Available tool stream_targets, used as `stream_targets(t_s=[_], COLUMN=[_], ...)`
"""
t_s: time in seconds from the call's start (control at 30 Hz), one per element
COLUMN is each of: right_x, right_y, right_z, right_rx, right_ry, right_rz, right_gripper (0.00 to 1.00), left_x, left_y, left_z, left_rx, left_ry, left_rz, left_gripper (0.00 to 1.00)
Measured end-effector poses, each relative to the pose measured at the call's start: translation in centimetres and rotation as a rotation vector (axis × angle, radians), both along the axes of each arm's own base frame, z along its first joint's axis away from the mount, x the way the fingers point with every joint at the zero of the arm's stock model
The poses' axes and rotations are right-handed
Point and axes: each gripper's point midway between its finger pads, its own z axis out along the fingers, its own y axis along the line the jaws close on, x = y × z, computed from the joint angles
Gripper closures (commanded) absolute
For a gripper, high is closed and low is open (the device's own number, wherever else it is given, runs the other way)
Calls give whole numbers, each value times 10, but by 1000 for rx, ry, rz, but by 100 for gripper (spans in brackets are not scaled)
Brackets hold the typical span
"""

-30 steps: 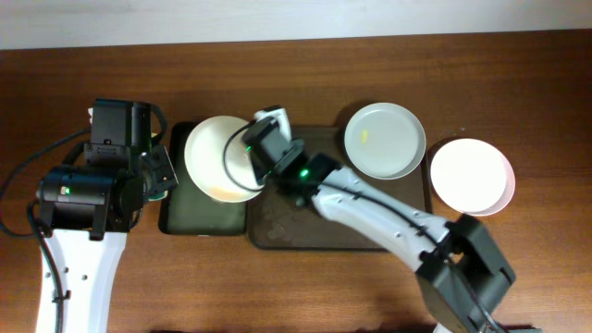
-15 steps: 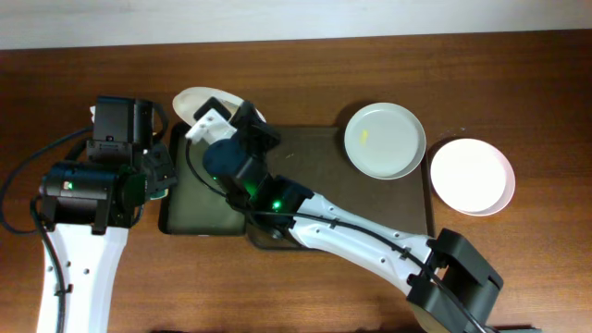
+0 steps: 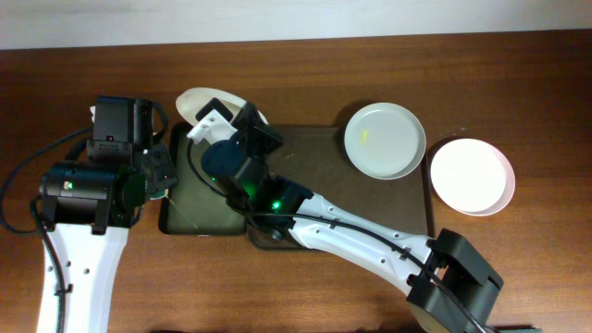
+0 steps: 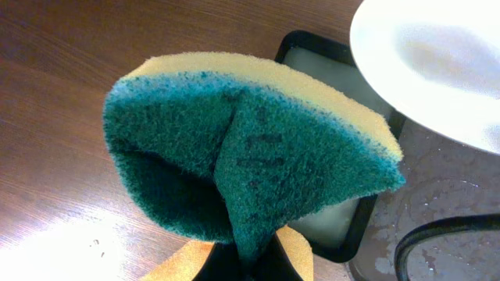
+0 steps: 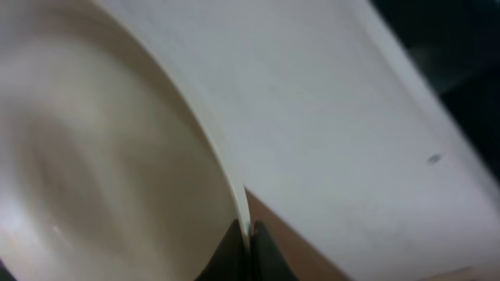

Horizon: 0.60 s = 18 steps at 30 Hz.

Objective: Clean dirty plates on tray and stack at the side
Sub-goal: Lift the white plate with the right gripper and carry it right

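The third plate is clean beside the brown tray [image 3: 314, 157], so my right gripper will next pass the second plate, lower over the clean one and let go.
My right gripper [image 3: 220, 118] is shut on the rim of a white plate [image 3: 197, 100] and holds it tilted on edge above the back end of the narrow tray. In the right wrist view the fingertips [image 5: 248, 243] pinch that plate's rim [image 5: 101, 148]. My left gripper [image 3: 159, 178] is shut on a green and yellow sponge [image 4: 250, 156], just left of that plate [image 4: 437, 62]. A second plate [image 3: 385, 141] with a yellow smear lies on the dark brown tray [image 3: 314, 157] at its back right. A third plate [image 3: 472, 176] lies on the table right of the tray.
A narrow black-rimmed tray [image 3: 199, 217] with a greenish wet inside lies left of the brown tray, between my two arms; its rim also shows in the left wrist view [image 4: 355, 234]. My right arm stretches diagonally over the brown tray.
A second ago the right gripper held the plate nearly flat over the narrow tray; it has since tipped it on edge and moved it back. Almost nothing has moved in the last half second.
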Motion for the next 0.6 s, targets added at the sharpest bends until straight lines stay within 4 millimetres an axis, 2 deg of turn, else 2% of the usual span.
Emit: stream_targets(t_s=[0.1, 0.13, 0.23, 0.33, 0.4, 0.43, 0.47, 0.5, 0.53, 0.6], right_x=[-5, -9, -13, -1, 6, 4, 21, 24, 21, 17], right_y=[-6, -7, -7, -10, -16, -18, -48, -64, -83, -143], right_z=[-30, -48, -84, -97, -94, -85, -65, -59, -55, -53], right_rx=[44, 75, 249, 494, 615, 719, 791, 823, 855, 930], right_ry=[123, 204, 400, 570, 661, 757, 742, 759, 807, 891], right_rz=[-7, 6, 29, 58, 99, 167, 146, 135, 116, 2], right_gripper=[96, 96, 96, 96, 96, 96, 96, 96, 96, 96], left_x=[0, 0, 0, 0, 0, 1, 3, 6, 12, 28], left_y=[0, 0, 0, 0, -1, -2, -3, -3, -4, -6], left_z=[0, 0, 0, 0, 0, 0, 1, 1, 4, 8], left_rx=[0, 0, 0, 0, -4, -8, -15, -17, -20, -28], left_ry=[0, 0, 0, 0, 0, -3, -13, -20, -43, -95], left_rz=[0, 0, 0, 0, -2, -4, -7, -8, -8, -9], left_gripper=[100, 100, 100, 100, 100, 100, 100, 100, 100, 100])
